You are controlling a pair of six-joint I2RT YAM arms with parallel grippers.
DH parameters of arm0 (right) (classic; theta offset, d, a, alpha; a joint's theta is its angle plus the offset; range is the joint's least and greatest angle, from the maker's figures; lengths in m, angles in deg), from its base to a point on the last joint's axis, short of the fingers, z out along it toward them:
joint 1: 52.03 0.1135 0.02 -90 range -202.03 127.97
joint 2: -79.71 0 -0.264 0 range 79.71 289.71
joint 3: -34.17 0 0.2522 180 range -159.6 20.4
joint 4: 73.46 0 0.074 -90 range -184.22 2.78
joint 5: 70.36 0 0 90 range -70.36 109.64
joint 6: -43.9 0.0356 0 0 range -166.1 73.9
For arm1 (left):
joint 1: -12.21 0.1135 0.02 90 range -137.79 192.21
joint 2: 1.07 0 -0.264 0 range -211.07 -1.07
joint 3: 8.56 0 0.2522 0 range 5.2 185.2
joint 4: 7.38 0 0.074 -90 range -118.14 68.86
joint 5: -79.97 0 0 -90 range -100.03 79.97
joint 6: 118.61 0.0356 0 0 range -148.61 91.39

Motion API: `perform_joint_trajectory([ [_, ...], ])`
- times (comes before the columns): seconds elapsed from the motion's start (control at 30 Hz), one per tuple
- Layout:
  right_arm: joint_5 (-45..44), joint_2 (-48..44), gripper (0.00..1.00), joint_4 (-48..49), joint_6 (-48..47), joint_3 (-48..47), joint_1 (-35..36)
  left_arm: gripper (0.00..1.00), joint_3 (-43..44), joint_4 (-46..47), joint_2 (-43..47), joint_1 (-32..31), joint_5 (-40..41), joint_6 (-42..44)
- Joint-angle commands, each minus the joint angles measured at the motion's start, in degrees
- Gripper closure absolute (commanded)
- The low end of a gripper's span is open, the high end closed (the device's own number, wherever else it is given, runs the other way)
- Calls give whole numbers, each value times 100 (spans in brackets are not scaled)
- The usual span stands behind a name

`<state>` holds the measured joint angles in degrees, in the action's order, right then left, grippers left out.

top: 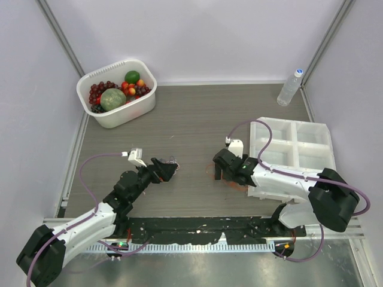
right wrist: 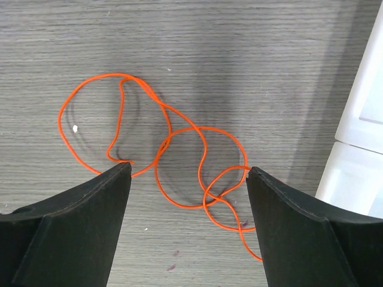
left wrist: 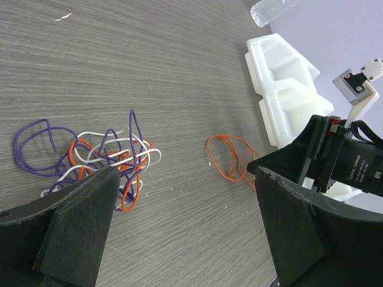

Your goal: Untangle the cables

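Note:
The crossing parts of the orange wire lie below the right gripper, between its open fingers, so the robot will next lower the right gripper onto them to catch several in one pinch.
A small tangle of purple, white and orange wires [left wrist: 102, 158] lies on the wood-grain table, just beyond my left fingertip; in the top view the tangle [top: 172, 160] peeks out at the left gripper's tip. My left gripper [left wrist: 185, 173] is open and empty, low over the table [top: 164, 170]. A single orange wire [right wrist: 179, 143] lies apart in loose loops under my right gripper [right wrist: 188, 170], which is open with its fingertips at the loops' edges, gripping nothing. This wire also shows in the left wrist view [left wrist: 230, 158] and faintly in the top view [top: 234, 183], beside the right gripper [top: 217, 170].
A white compartment tray [top: 299, 143] sits at the right, close behind the right arm [right wrist: 365, 119]. A white basket [top: 128, 113] of fruit stands at the back left. A water bottle [top: 290, 86] stands at the back right.

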<state>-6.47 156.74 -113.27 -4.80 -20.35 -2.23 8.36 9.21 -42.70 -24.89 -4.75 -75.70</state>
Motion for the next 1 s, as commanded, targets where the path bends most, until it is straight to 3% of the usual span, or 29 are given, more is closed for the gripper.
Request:
perform_joint_trajectory([
  [0.0,-211,-198,18,353,555,278,-163,0,-114,112,49,10,17,139],
  [0.23,-289,110,27,697,695,630,-155,0,-96,129,-30,19,8,139],
  [0.37,-255,347,39,908,695,726,-129,1,-87,191,-117,19,8,130],
  [0.5,-465,505,65,1013,669,639,29,0,-52,217,-232,19,0,121],
  [0.57,-457,523,86,1118,494,551,38,0,-35,226,-276,10,-9,130],
  [0.63,-457,445,99,1136,336,446,56,0,-26,235,-293,19,-18,130],
  [0.97,-510,-1267,99,865,-218,-99,-348,0,-35,200,-241,10,-9,130],
])
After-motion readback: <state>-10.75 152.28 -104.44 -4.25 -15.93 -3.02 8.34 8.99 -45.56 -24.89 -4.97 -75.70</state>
